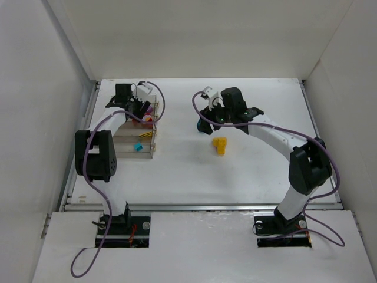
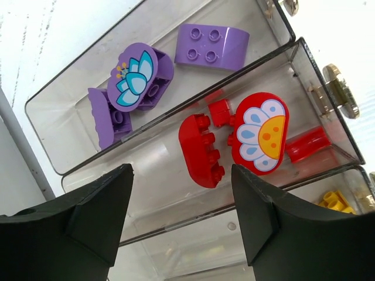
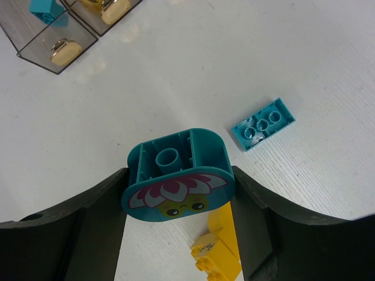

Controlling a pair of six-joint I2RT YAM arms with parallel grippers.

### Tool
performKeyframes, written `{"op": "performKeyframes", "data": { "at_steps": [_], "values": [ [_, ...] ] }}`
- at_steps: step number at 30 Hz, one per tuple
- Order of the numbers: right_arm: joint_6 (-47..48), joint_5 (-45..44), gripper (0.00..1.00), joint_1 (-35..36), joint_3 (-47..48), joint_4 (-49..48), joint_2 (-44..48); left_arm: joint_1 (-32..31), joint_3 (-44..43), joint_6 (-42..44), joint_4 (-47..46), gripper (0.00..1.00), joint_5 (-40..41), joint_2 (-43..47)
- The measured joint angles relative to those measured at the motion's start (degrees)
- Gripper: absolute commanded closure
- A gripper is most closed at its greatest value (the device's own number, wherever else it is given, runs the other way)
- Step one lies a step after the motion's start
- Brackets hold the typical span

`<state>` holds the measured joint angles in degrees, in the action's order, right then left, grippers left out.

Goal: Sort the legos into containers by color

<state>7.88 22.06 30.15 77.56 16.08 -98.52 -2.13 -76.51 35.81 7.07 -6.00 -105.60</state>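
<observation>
My right gripper swings to the left in the top view next, over the nearest bin (image 3: 42,36), and releases the teal brick (image 3: 176,158), since a cyan brick lies there.
The four joined clear bins (image 1: 134,154) stand at the left. In the left wrist view one bin (image 2: 53,105) holds purple bricks (image 2: 212,45), the one beside it red bricks (image 2: 202,149), and a yellow brick (image 2: 334,202) shows in the third. My left gripper (image 2: 181,216) is open and empty above the red bin; in the top view it (image 1: 143,112) hovers over the bins' far end. My right gripper (image 3: 179,187) is shut on a teal flower-face brick (image 3: 176,158) mid-table (image 1: 207,124). A flat cyan brick (image 3: 262,124) and a yellow brick (image 3: 220,249) lie on the table by it.
A cyan brick (image 1: 138,146) lies in the nearest bin, also in the right wrist view (image 3: 44,9). Yellowish tabs (image 3: 64,51) mark the bin fronts. The yellow brick (image 1: 220,145) lies right of the bins. White walls enclose the table on three sides.
</observation>
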Motion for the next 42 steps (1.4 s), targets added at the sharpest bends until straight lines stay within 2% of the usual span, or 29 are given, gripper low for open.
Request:
{"op": "performKeyframes", "data": {
  "at_steps": [4, 7, 11, 17, 22, 30, 36, 42],
  "values": [
    [0.00, -0.31, 1.00, 0.87, 1.27, 1.31, -0.11, 0.15, -0.09, -4.15, 0.52, 0.35, 0.02, 2.75],
    [-0.33, -0.39, 1.00, 3.10, 5.35, 2.08, -0.98, 0.79, -0.94, -10.34, 1.01, 0.31, 1.99, 6.86],
    [-2.21, 2.47, 1.00, 8.41, 16.55, 1.40, -6.45, 3.06, -4.28, -18.75, 1.51, 0.29, 8.59, 12.57],
    [-5.99, 9.07, 1.00, 16.24, 36.96, 1.64, -21.73, 13.51, -8.72, -29.44, 5.03, 0.29, 12.04, 18.25],
    [-14.60, 11.26, 1.00, 19.21, 38.07, -0.28, -28.17, 14.93, -2.84, -32.39, 6.75, 0.29, 13.68, 26.12],
    [-25.88, 1.60, 1.00, 20.00, 49.44, -3.32, -41.92, 14.73, 3.39, -33.33, 8.55, 0.29, 14.01, 30.01],
    [-28.33, -5.86, 1.00, 21.75, 48.96, -3.67, -42.99, 14.80, 4.63, -33.24, 9.42, 0.29, 14.03, 31.34],
    [-29.27, -7.37, 1.00, 24.26, 46.36, -4.48, -42.93, 15.37, 4.94, -33.29, 9.57, 0.29, 13.40, 32.02]
  ]
}}
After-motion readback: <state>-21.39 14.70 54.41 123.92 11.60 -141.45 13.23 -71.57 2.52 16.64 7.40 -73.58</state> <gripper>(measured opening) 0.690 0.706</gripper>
